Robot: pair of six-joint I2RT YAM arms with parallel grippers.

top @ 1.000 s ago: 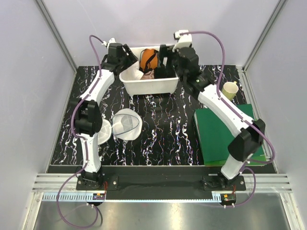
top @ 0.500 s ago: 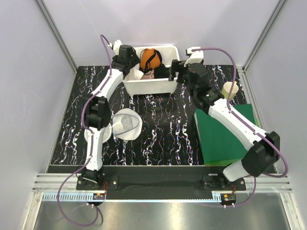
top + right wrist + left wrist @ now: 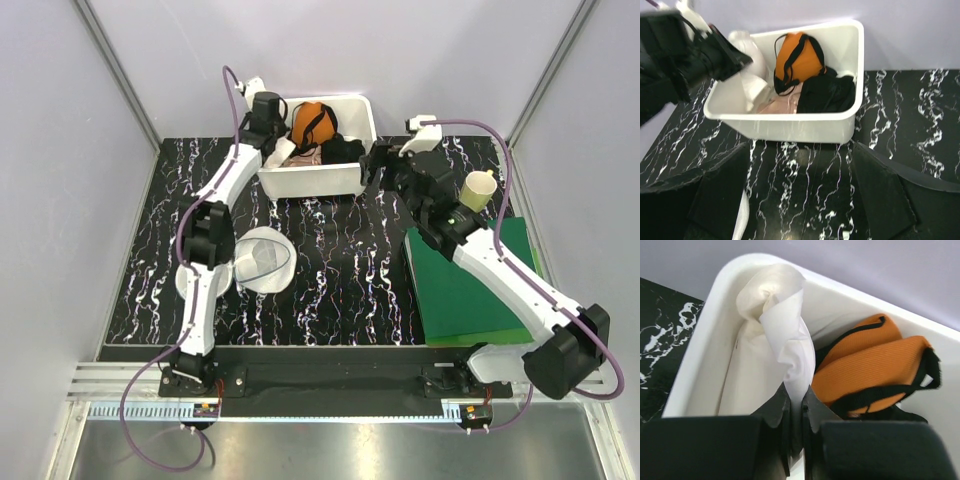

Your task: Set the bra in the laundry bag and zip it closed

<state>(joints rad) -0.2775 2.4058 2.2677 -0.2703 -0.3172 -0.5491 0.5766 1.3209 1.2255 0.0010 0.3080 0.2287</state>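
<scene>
I will next raise my left gripper from the tub [image 3: 310, 182], then move it back and down to let go of the fold on the tabletop between the mesh bag and the mat, because the tabletop is bare there.
The white bra [image 3: 780, 325] is bunched at the left end of the white tub [image 3: 705, 320]. My left gripper [image 3: 796, 392] is shut on a fold of it, and the fabric rises twisted from between the jaws. From above, the left gripper [image 3: 275, 128] reaches over the tub's left rim onto the bra [image 3: 285, 150]. The round mesh laundry bag [image 3: 262, 258] lies open on the table in front of the left arm. My right gripper [image 3: 372, 165] hangs open and empty over the table just right of the tub [image 3: 310, 182]; its wrist view shows the bra [image 3: 751, 65] and the open right gripper [image 3: 800, 165].
An orange garment with black straps [image 3: 312, 122] and a black garment [image 3: 342, 150] also lie in the tub. A green mat [image 3: 460, 285] covers the right side of the table, with a pale cup [image 3: 478, 188] behind it. Walls enclose the table on three sides.
The left gripper moved right over the tub's left end and shut on the bra. The right arm drew back out of the tub to the right, still open.
</scene>
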